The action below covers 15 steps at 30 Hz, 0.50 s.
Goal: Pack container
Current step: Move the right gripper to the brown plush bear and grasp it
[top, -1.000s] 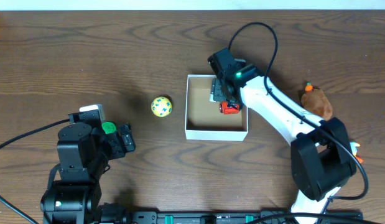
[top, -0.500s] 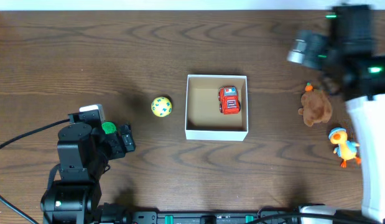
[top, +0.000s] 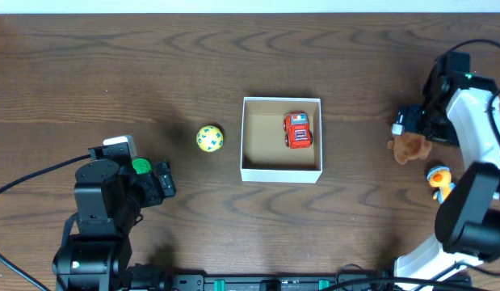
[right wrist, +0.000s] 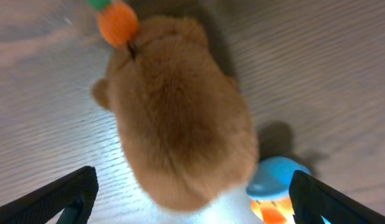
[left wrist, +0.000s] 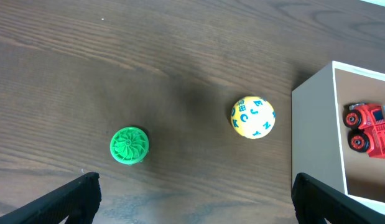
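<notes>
The plush's end away from the carrot piece is already between my spread fingers, so my right gripper should lower to the plush's body [top: 412, 149] [right wrist: 187, 147] there next.
The container [top: 281, 171], a square white-walled box with a tan inside, sits mid-table and holds a red toy truck [top: 297, 129]. The box's edge [left wrist: 316, 143] and the truck [left wrist: 371, 127] also show in the left wrist view. My right gripper [top: 410, 128] is open and hovers just above a brown plush animal [top: 412, 148], which fills the right wrist view [right wrist: 180, 112] between the spread fingers. My left gripper [top: 161, 179] is open and empty at the left, near a green disc [left wrist: 129, 145] and a yellow ball with blue marks [top: 209, 138], also in the left wrist view [left wrist: 252, 117].
A yellow duck toy with a blue cap [top: 440, 181] lies just beside the plush, partly under my right arm, and shows in the right wrist view [right wrist: 276, 186]. The plush has an orange carrot piece [right wrist: 117, 22] at its top.
My right gripper has left the container, with the red truck lying inside it, swung to the right side of the table and come down over the brown plush. The left arm has not moved.
</notes>
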### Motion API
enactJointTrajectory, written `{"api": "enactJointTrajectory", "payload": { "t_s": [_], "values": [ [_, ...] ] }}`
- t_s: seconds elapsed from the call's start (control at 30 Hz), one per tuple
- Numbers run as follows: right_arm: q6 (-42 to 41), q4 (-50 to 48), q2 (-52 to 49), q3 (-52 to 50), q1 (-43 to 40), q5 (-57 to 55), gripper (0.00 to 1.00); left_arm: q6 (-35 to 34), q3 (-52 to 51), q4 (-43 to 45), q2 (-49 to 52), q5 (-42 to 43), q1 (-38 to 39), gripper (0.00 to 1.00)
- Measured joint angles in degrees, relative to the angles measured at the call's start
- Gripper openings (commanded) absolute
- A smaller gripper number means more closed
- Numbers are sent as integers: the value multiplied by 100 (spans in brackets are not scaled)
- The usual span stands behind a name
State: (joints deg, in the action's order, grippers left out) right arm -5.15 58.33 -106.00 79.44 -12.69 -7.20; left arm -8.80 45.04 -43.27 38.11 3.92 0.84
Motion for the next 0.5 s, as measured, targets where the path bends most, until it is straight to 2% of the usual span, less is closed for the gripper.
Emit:
{"api": "enactJointTrajectory", "payload": {
  "t_s": [0.1,0.17,0.2,0.37,0.5],
  "values": [
    [63,-61,-236,-39,0,13,45,0,0,0,0,0,0,98],
    [81,-66,-295,-42,0,31,10,0,0,0,0,0,0,98],
    [74,-72,-295,-42,0,42,3,0,0,0,0,0,0,98],
    [68,-35,-201,-42,2,70,1,0,0,0,0,0,0,98],
    [59,96,260,-22,63,122,1,0,0,-2,0,0,0,98]
  ]
}}
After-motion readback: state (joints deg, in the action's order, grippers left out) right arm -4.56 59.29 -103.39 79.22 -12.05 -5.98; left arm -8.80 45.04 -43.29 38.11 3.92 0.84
